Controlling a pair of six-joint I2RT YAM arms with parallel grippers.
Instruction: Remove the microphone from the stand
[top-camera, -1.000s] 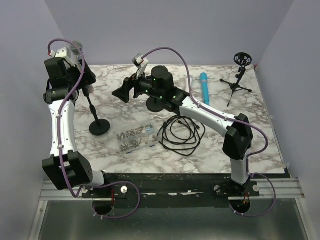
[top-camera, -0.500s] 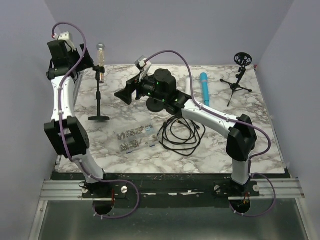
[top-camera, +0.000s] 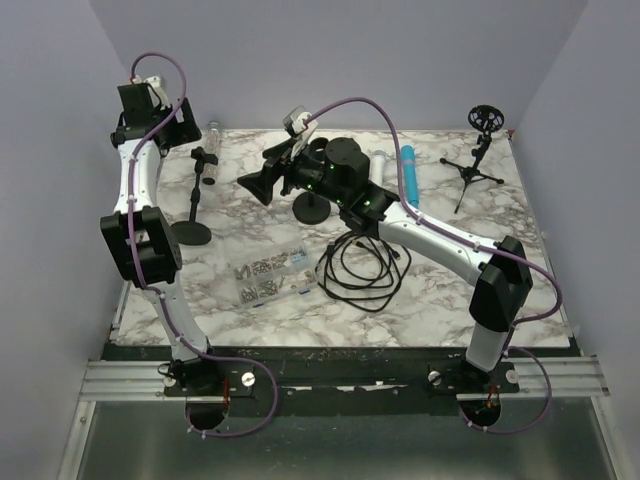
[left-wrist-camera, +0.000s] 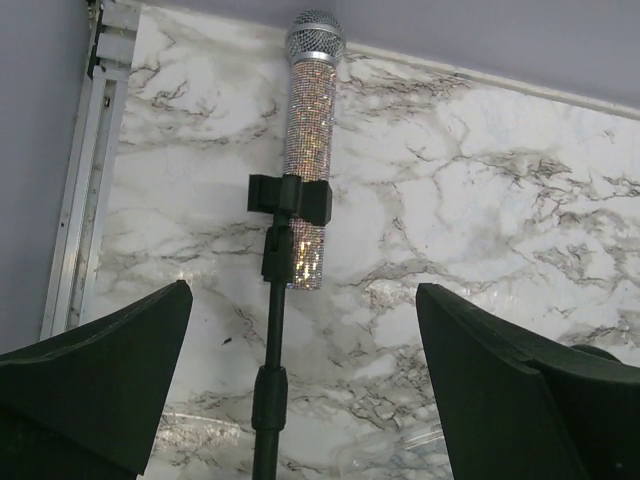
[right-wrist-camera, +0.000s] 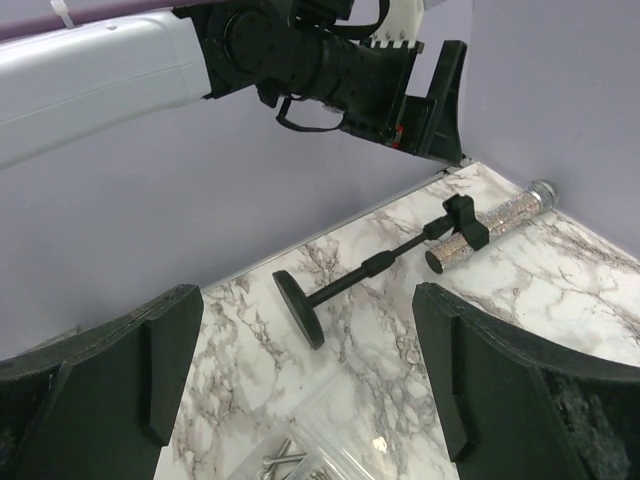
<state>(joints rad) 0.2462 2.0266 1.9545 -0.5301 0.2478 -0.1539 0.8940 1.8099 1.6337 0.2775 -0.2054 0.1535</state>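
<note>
My left gripper goes down and back around the collar on the stand's black pole (left-wrist-camera: 269, 398) next, since that part of the pole below the clip (left-wrist-camera: 290, 198) is clear of the microphone.
The glittery silver microphone (left-wrist-camera: 308, 150) sits in the black clip (left-wrist-camera: 290, 198) on top of the black stand (left-wrist-camera: 270, 380). In the top view the microphone (top-camera: 211, 137) is at the far left, behind the stand's round base (top-camera: 192, 232). My left gripper (left-wrist-camera: 303, 292) is open and empty, raised well above the microphone and apart from it; it also shows in the top view (top-camera: 183, 128). My right gripper (right-wrist-camera: 305, 300) is open and empty, to the right of the stand (right-wrist-camera: 360, 275), facing the microphone (right-wrist-camera: 490, 222); it also shows in the top view (top-camera: 252, 185).
A clear plastic box of screws (top-camera: 268, 275) lies at the middle front and a coiled black cable (top-camera: 360, 268) to its right. A blue tube (top-camera: 410, 175) and a small tripod (top-camera: 478, 150) stand at the back right. A black round base (top-camera: 312, 208) sits under the right arm.
My left gripper has lifted away from the top of the stand and moved back and up. The stand base has shifted slightly toward the back. My right gripper has edged up and right.
</note>
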